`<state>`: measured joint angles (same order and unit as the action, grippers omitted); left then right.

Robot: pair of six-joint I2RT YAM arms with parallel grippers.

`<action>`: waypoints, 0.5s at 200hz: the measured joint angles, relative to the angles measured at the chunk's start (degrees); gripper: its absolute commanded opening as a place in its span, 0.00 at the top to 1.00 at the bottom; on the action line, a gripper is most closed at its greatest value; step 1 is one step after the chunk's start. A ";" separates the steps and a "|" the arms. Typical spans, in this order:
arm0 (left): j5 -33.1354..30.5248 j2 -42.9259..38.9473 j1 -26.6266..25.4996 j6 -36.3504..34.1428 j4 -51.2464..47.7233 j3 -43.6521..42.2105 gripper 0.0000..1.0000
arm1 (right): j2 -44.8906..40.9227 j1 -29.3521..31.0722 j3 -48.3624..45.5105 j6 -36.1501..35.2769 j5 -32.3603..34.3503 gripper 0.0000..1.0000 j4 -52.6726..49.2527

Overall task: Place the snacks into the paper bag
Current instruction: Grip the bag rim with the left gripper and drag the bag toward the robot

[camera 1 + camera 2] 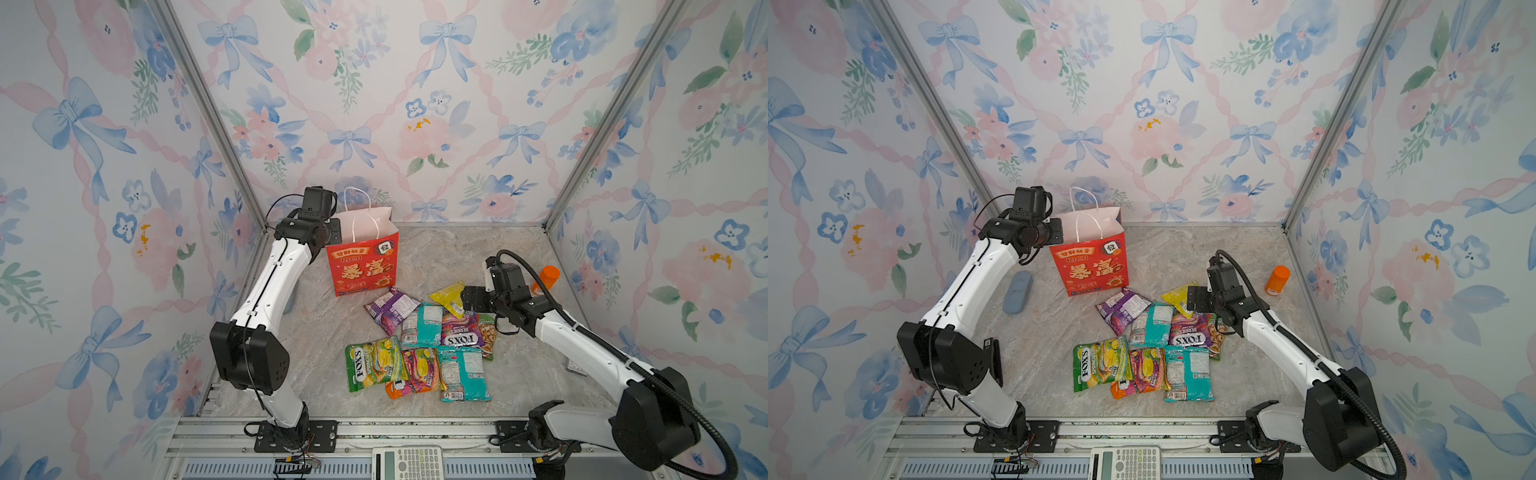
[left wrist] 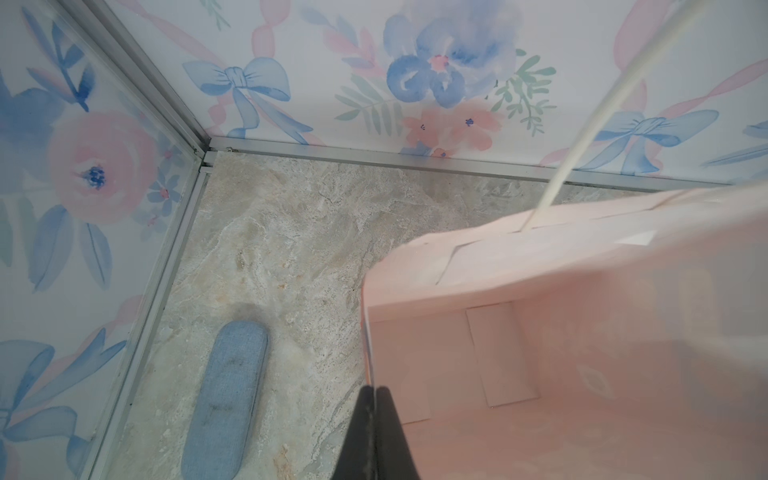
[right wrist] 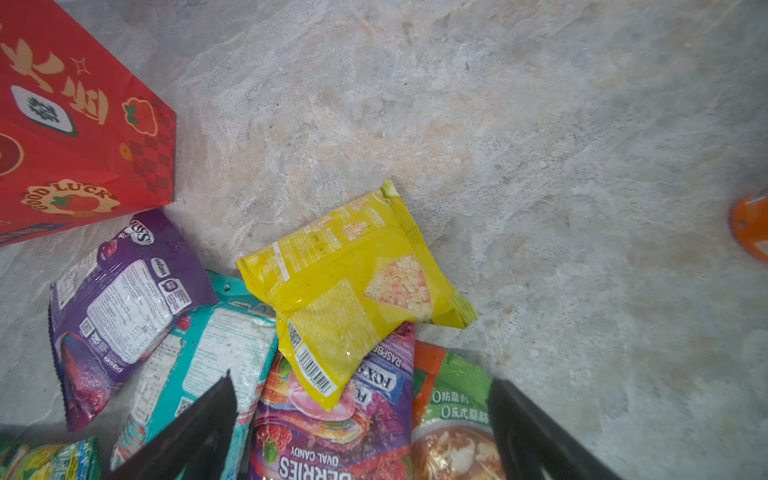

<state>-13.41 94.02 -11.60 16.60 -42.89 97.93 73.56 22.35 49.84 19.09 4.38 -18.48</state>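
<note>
The bare floor (image 1: 321,305) beside the blue-grey case is farther back and free of snacks, so my left gripper should next pull the bag back toward it and let go of the bag's rim.
The red paper bag (image 1: 365,266) stands upright at the back left, its mouth open and its inside pale pink (image 2: 582,332). My left gripper (image 2: 375,388) is shut on the rim of the bag's left side wall; in a top view it (image 1: 336,233) sits at the bag's upper left edge. The snacks lie in a loose overlapping heap in front of the bag: a yellow packet (image 3: 353,291), a purple one (image 1: 390,309), teal ones (image 1: 422,326), a FOX'S berries packet (image 1: 461,332) and a green FOX'S packet (image 1: 372,363). My right gripper (image 3: 361,378) hangs open over the heap's right end, just short of the yellow packet, holding nothing.
An orange bottle (image 1: 547,280) stands by the right wall behind my right arm. A blue-grey case (image 1: 1018,291) lies on the floor left of the bag, under my left arm. A calculator (image 1: 407,462) rests on the front rail. Patterned walls close in three sides.
</note>
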 measured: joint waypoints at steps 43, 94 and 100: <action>-3.34 -7.67 0.74 0.76 -0.11 -9.16 1.00 | 0.31 0.33 0.04 -0.02 -0.33 0.03 0.28; -1.09 -15.04 2.03 2.56 -0.48 -16.94 0.79 | 2.36 0.33 1.79 -0.02 -1.51 0.03 0.81; -0.52 -15.80 2.03 2.69 -0.50 -17.68 0.67 | 2.58 0.35 1.92 -0.02 -1.70 0.03 1.01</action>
<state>-13.93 78.22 -9.56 19.29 -43.40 80.25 76.14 22.70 51.77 19.07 2.68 -17.47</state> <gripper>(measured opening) 0.174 0.966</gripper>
